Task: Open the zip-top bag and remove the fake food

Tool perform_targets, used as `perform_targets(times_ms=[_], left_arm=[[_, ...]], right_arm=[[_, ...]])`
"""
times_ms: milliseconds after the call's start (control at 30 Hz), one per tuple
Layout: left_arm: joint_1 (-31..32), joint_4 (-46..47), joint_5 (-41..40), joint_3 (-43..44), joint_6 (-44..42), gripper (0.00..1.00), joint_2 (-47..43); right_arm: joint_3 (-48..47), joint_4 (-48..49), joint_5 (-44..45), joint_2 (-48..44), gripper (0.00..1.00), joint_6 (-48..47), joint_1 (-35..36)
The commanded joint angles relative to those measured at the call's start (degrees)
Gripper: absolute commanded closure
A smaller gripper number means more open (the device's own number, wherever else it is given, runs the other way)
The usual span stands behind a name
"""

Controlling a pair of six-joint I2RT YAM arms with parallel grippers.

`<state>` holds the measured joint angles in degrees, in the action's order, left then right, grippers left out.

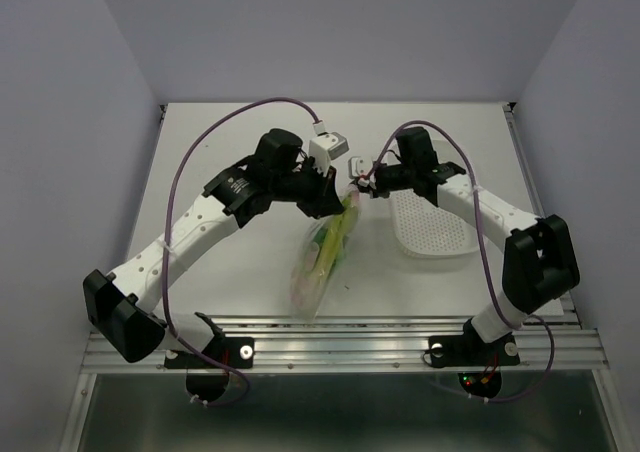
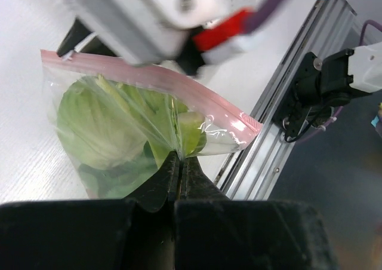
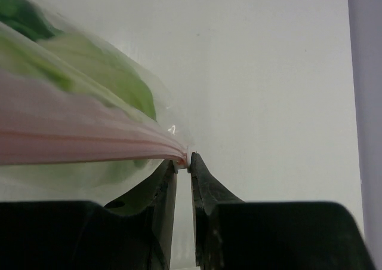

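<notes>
Outward a little I will ease my right gripper and open it to release the end of the bag's zip strip (image 1: 354,192), since my left gripper pinches the bag (image 1: 322,252).
The clear zip-top bag (image 1: 322,252) hangs between my two grippers above the table, its lower end near the front edge. Green fake food (image 1: 333,242) fills it: a round light-green cabbage head (image 2: 98,126) and leafy pieces. My left gripper (image 1: 328,204) is shut on the bag's clear plastic below the pink zip strip (image 2: 179,91); its fingertips (image 2: 179,157) pinch a fold. My right gripper (image 1: 362,187) is shut on the end of the zip strip (image 3: 186,158), at the small white slider. The bag (image 3: 77,103) stretches left from it.
A white perforated oval basket (image 1: 432,227) lies on the table right of the bag, under the right arm. The aluminium rail (image 1: 340,344) runs along the table's front edge. Grey walls close in the back and sides.
</notes>
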<state>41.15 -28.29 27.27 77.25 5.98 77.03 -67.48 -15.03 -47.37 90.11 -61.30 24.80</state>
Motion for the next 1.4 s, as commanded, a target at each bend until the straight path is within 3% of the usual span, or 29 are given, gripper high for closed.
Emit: perform_targets(times_ms=[0,467,633,767,833,900,967,1067,1100,1200,1233,1367], left_arm=[[0.6,3.1,7.3,1.3,-2.4,1.00,-4.4],[0.6,-0.8,6.9,1.5,-4.9,1.00,-4.0],[0.6,-1.7,4.2,1.1,-4.9,1.00,-4.2],[0.6,-1.9,-2.6,1.7,-2.3,1.00,-3.4],[0.6,-3.2,-7.8,2.6,-0.7,1.00,-2.0],[0.6,-3.9,-12.3,2.9,-0.5,1.00,-0.7],[0.6,-4.1,-13.8,2.0,-0.6,1.00,0.0],[0.6,-2.7,-13.8,-0.1,-0.9,1.00,1.2],[0.6,-1.9,-13.2,-0.5,-1.1,1.00,1.3],[0.6,-0.9,-12.7,-2.1,-1.5,1.00,1.2],[0.6,-0.4,-12.6,-2.5,-1.6,1.00,0.9],[0.6,-0.4,-12.2,-4.2,-1.3,1.00,-0.1]], right_arm=[[-3.5,1.7,6.9,3.3,0.99,0.0,-0.8],[-6.3,14.6,10.5,11.8,0.99,9.0,-4.7],[-8.2,21.1,11.3,14.6,0.99,14.2,-5.8],[-8.5,25.5,13.8,14.9,0.98,19.4,-5.8],[-8.9,26.0,15.4,14.5,0.85,23.8,-5.8],[-8.6,27.0,17.0,12.9,0.59,28.7,-5.8],[-8.2,27.0,19.9,11.4,0.39,36.1,-5.8],[-5.7,26.9,24.7,6.8,0.19,45.6,-5.8],[-3.7,26.9,27.2,3.8,0.00,48.9,-5.8],[-3.2,26.0,34.0,-0.3,0.00,54.2,-5.8],[-4.6,22.4,39.2,-1.4,0.00,58.0,-5.8],[-4.9,14.3,45.7,-8.2,0.00,69.0,-5.8]])
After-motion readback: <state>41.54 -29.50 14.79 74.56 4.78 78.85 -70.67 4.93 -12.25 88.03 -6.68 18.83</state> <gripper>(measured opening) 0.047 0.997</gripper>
